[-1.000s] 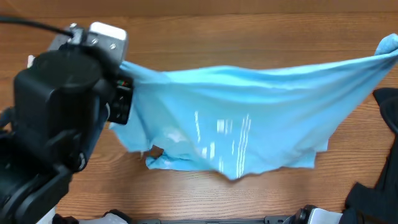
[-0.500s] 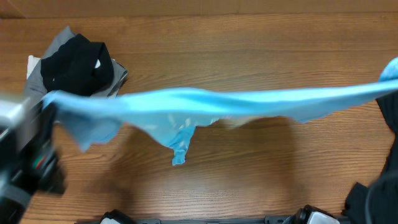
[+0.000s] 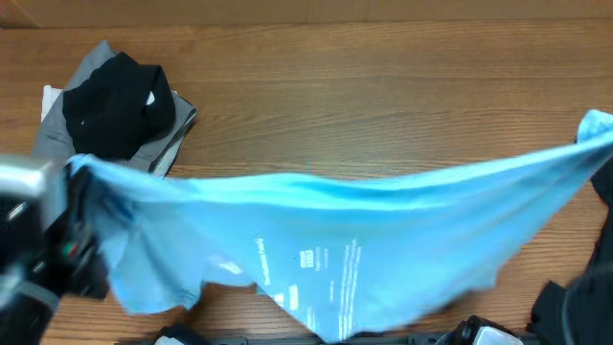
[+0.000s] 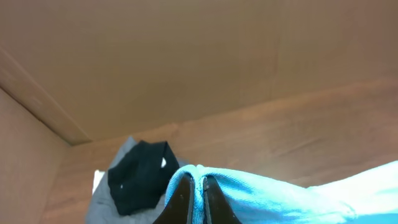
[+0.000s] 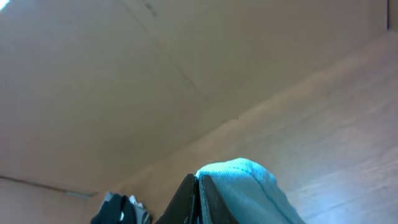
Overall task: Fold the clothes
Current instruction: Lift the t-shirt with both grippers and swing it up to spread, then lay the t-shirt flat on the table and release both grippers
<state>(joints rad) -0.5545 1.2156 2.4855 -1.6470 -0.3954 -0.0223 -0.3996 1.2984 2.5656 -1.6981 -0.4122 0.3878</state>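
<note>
The shirt's corner goes outward and down next and comes free of my left gripper on the bare wood beside the pile, since the shirt sags toward the table's front edge.
A sky-blue T-shirt (image 3: 364,230) with white lettering hangs stretched across the table between my two grippers, its body sagging toward the front edge. At the left, my left gripper (image 3: 75,171) is shut on one corner of it; in the left wrist view the blue fabric (image 4: 261,193) is pinched between the dark fingers (image 4: 180,202). My right gripper (image 5: 198,186) is shut on the opposite corner (image 3: 599,129) at the far right, blue cloth (image 5: 249,186) bunched over its fingertips. Other clothes, a black garment (image 3: 117,103) on grey ones, lie piled at the back left.
The pile of black and grey garments (image 4: 134,183) sits on the wooden table (image 3: 383,86) at the back left. Brown cardboard walls (image 4: 155,56) rise behind the table. Dark arm parts (image 3: 570,311) stand at the front right corner.
The stretched shirt has moved toward the front edge and spread open, showing its lettering. The left gripper has shifted slightly forward with its corner.
</note>
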